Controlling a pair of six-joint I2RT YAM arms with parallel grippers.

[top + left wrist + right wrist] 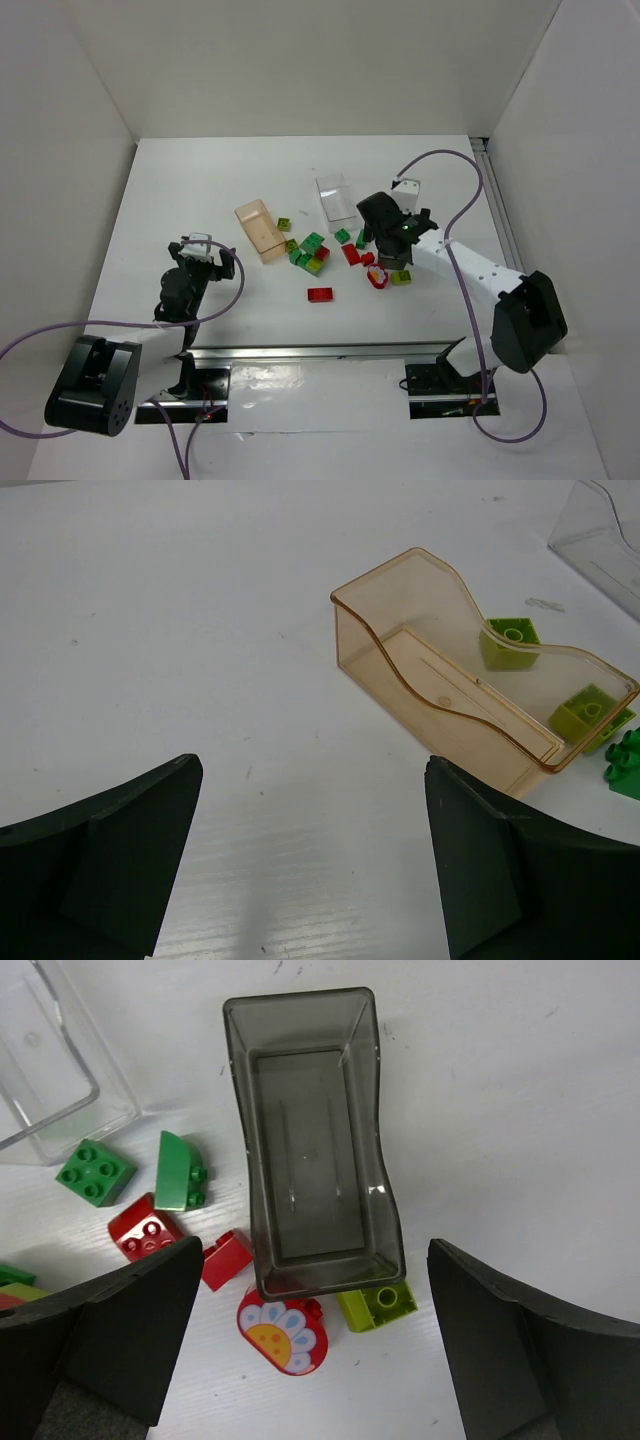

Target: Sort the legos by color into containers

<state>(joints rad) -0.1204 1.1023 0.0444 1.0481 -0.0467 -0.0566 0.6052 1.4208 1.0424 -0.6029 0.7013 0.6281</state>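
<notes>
I should move my right gripper back and to the left in the top view next, then down around the ends of the flat red brick, because the table around them is bare.
My right gripper [315, 1260] is open and empty, with its jaws on either side of the near end of a dark smoky translucent tray [310, 1140]. In the top view the gripper [393, 252] covers this tray. A red flower-printed piece [283, 1332] and a lime brick [377, 1305] lie against the tray's near end. Red bricks [145, 1230] and dark green bricks [95, 1170] lie to its left. My left gripper [313, 780] is open and empty over bare table, short of the peach tray [440, 710]. Two lime bricks [510, 640] show through that tray's far wall. The clear tray [335, 197] stands behind the pile.
Several loose bricks [312, 250] lie between the peach tray [260, 230] and my right gripper. A flat red brick [321, 294] lies alone nearer the front. White walls close the table on three sides, and a metal rail [320, 350] runs along the near edge.
</notes>
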